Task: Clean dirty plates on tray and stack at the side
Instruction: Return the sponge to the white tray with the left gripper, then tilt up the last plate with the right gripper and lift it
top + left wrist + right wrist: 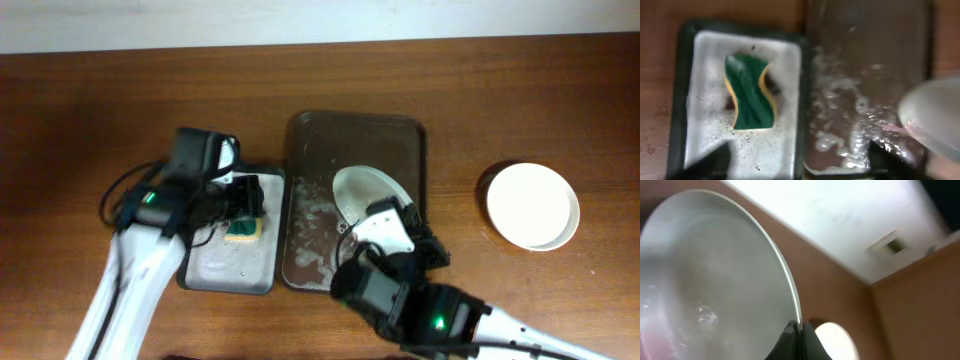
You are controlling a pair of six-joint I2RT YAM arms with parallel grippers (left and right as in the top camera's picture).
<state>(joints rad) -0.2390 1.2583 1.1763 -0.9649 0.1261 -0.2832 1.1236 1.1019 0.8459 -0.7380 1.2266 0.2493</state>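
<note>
The stack of white plates is to the right of my right gripper in the overhead view. I will move over it next, lower the plate and let it go.
My right gripper point(799, 332) is shut on the rim of a pale plate point(715, 275) and holds it tilted above the dark brown tray point(408, 135). In the overhead view the plate point(362, 190) shows over the tray's right half. A faint pink smear shows at its lower left. A stack of white plates point(532, 205) sits on the table to the right and shows in the right wrist view point(836, 341). My left gripper point(795, 160) is open and empty above the small grey tray point(785, 130), near the green-yellow sponge point(749, 92).
The brown tray's floor point(850, 115) holds foamy water on its left side. The sponge point(243, 230) lies on the grey tray point(215, 265) left of the brown tray. Bare wooden table point(100, 110) surrounds both.
</note>
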